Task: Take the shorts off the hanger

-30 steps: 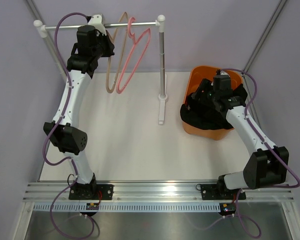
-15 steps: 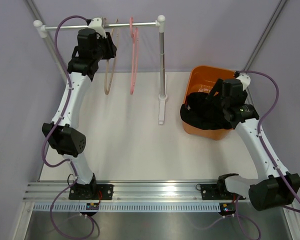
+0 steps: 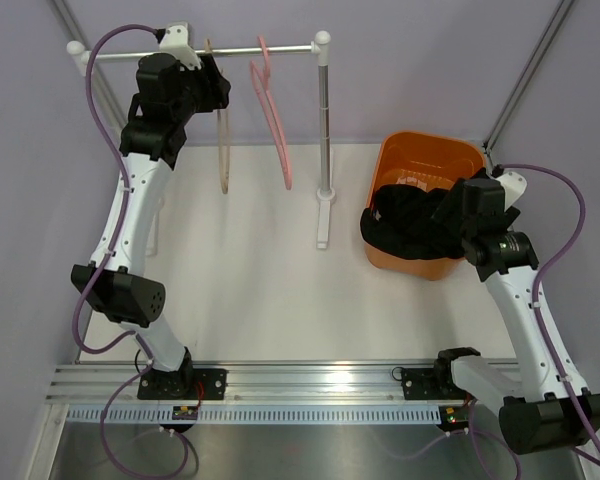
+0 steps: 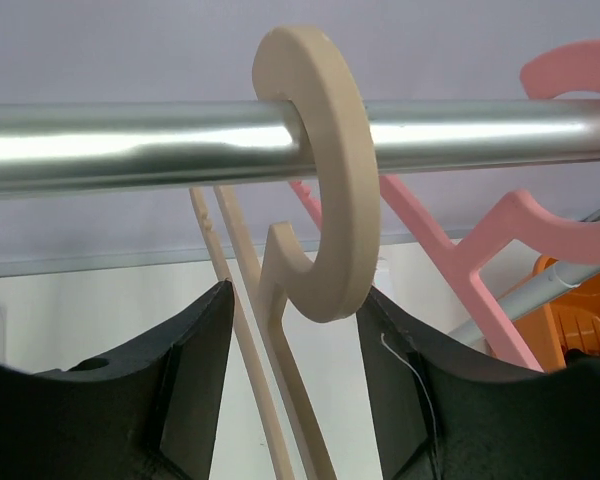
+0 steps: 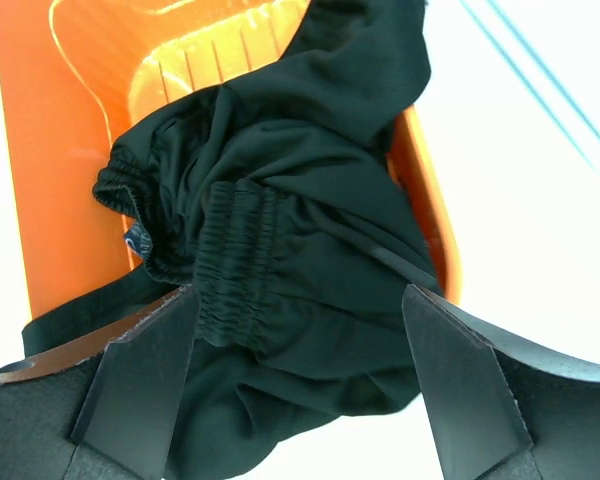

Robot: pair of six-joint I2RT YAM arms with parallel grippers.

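The fold beside the elastic waistband lies below my right gripper and black cloth spans the gap between its open fingers there, so the gripper needs to lower them onto that fold.
The black shorts (image 3: 412, 228) lie bunched in the orange basket (image 3: 425, 158), spilling over its near rim; their elastic waistband (image 5: 235, 262) shows in the right wrist view. My right gripper (image 3: 443, 214) (image 5: 298, 300) hovers just above them, open wide, holding nothing. A beige hanger (image 3: 222, 150) and a pink hanger (image 3: 277, 122) hang bare on the metal rail (image 3: 250, 49). My left gripper (image 3: 212, 90) (image 4: 298, 300) is up at the rail, open, its fingers on either side of the beige hook (image 4: 330, 180) with a gap on each side.
The rail's upright post (image 3: 325, 120) and its foot (image 3: 324, 215) stand between the hangers and the basket. The pink hook (image 4: 540, 230) hangs just right of the beige one. Purple walls close in at the back and sides.
My left gripper has opened off the beige hanger and shifted left; both hangers swing on the rail. My right gripper has opened wider and drawn back from the basket toward the right.
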